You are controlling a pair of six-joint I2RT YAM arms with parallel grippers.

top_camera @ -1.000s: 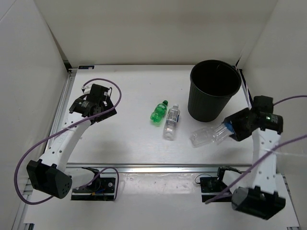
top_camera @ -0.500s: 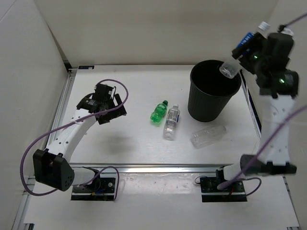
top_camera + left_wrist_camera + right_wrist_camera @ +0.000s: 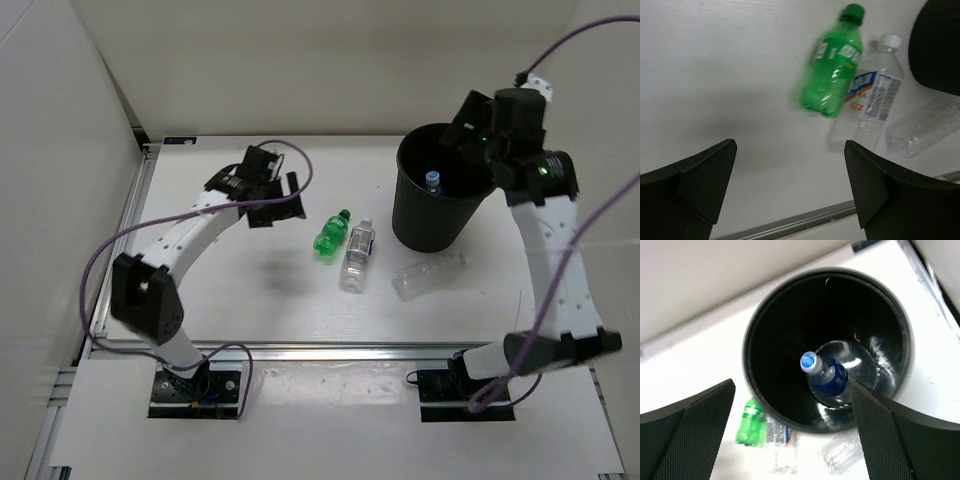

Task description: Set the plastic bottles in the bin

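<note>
I should next move my left gripper to the right in the top view and down over the labelled middle of the green bottle, because that bottle is the closest to it.
The black bin [image 3: 430, 228] stands at the back right, and a blue-labelled plastic bottle [image 3: 432, 180] lies inside it, cap up. My right gripper [image 3: 468, 128] hovers open and empty above the bin's rim. In the right wrist view that bottle [image 3: 826, 372] rests on the bin's [image 3: 746, 355] floor, below my right gripper [image 3: 792, 390]. On the table lie a green bottle [image 3: 330, 234], a clear blue-labelled bottle [image 3: 357, 255] and a clear unlabelled bottle [image 3: 428, 277]. My left gripper [image 3: 282, 198] is open, left of the green bottle [image 3: 832, 75], which lies ahead of my left gripper [image 3: 790, 185].
White walls enclose the table on the left, back and right. A metal rail [image 3: 320, 350] runs along the near edge. The left arm's purple cable [image 3: 105, 260] loops over the table's left part.
The right arm carried a blue-labelled bottle from the table up over the bin, opened, and the bottle now lies inside. The left arm swung right toward the green bottle.
</note>
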